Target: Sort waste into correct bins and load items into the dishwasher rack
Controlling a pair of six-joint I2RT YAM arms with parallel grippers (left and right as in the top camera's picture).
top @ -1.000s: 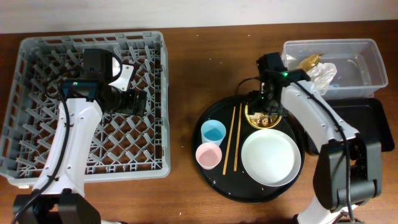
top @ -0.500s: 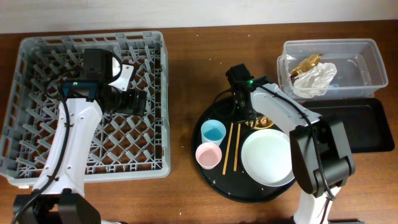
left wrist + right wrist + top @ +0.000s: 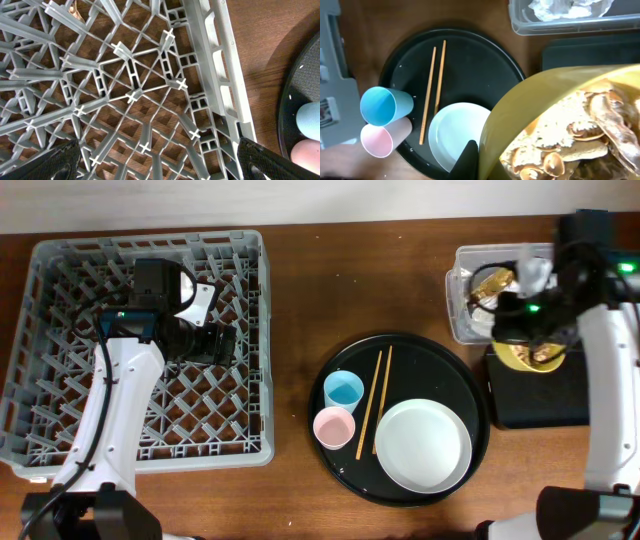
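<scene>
I will next tip the scrap-filled bowl with my right gripper above the black tray bin point(image 3: 545, 395), then lower and release it on the round tray beyond the plate, where there is room.
My right gripper point(image 3: 520, 340) is shut on the rim of the yellow bowl point(image 3: 533, 358), held above the shallow black tray bin point(image 3: 545, 395). Beige and white food scraps point(image 3: 570, 145) fill the bowl point(image 3: 530, 110), and one dark finger point(image 3: 469, 159) presses its outer wall. The clear tub bin point(image 3: 462, 290) holds the golden wrapper point(image 3: 490, 283) and the white napkin point(image 3: 565, 7). On the round black tray point(image 3: 455, 375) stand a blue cup point(image 3: 343, 390), a pink cup point(image 3: 335, 427), chopsticks point(image 3: 372, 402) and a white plate point(image 3: 423, 445). My left gripper point(image 3: 215, 340) hangs open over the grey dishwasher rack point(image 3: 60, 330).
In the left wrist view, the rack's pegs point(image 3: 132, 95) and right wall point(image 3: 220, 75) lie below the open fingers point(image 3: 50, 165). The round tray's edge point(image 3: 295, 90) and both cups show at the far right. Bare wooden table point(image 3: 295, 300) separates rack and round tray.
The right gripper closed on the yellow bowl, lifted it off the round tray and carried it right, over the black tray bin. The plate and chopsticks shifted slightly. The left arm stayed still.
</scene>
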